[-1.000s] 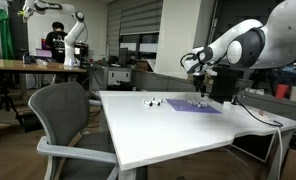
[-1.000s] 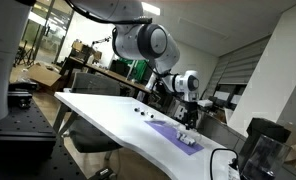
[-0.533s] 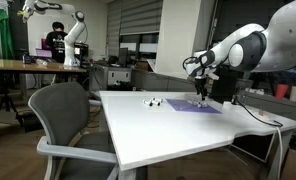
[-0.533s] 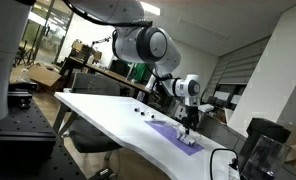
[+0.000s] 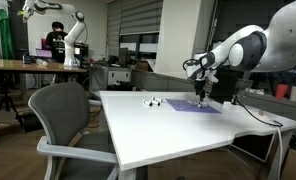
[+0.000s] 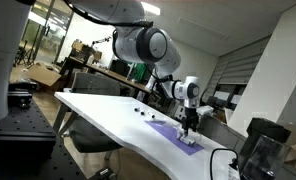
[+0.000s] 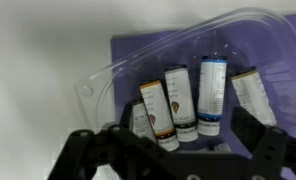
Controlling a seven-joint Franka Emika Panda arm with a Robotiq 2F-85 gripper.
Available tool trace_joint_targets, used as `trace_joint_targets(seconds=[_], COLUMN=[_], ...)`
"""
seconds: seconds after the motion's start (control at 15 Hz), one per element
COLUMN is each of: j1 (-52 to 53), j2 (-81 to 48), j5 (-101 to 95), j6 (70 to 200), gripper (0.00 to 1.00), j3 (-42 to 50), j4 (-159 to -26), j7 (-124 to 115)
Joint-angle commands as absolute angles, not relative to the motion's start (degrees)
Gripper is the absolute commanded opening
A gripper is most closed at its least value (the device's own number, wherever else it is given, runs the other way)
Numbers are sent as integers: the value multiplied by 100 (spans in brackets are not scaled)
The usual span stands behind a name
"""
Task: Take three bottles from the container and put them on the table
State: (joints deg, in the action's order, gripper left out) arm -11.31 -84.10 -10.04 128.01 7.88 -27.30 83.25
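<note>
The gripper moves down into the container [image 7: 108, 75] next and closes on the nearest end of the white bottle just left of the blue-banded one.
In the wrist view a clear plastic container [image 7: 108, 75] lies on a purple mat [image 7: 138, 50]. It holds several pale bottles lying side by side: one with an orange band [image 7: 158, 115], one with a dark logo [image 7: 179, 100], one with a blue band [image 7: 212, 95], and one at the right [image 7: 251, 95]. My gripper [image 7: 168, 150] is open just above them, with a dark finger on each side of the row. In both exterior views the gripper [image 5: 199, 88] [image 6: 187, 124] hangs low over the mat. A few tiny bottles [image 5: 150, 102] [image 6: 143, 116] lie on the white table [image 5: 158, 130] [image 6: 98, 110].
A grey office chair [image 5: 68, 115] stands at the table's near side. A cable [image 5: 263, 118] runs along the table's edge. Desks, another robot arm and a person [image 5: 56, 42] are in the background. A dark cylinder [image 6: 260, 140] stands near the mat's end of the table.
The gripper has moved down over the purple mat toward the container. In the last half second it has barely moved.
</note>
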Motion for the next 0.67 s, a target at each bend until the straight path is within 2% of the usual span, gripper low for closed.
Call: trace_joint_targets(seconds=[0.0, 0.6], j1=[-1130, -1051], j2=[-8412, -8416], j5=[-1073, -1200], j6=[12913, 13600], gripper=[100, 100], j3=[731, 791], j4=[-2841, -3159], j7=[8022, 7455])
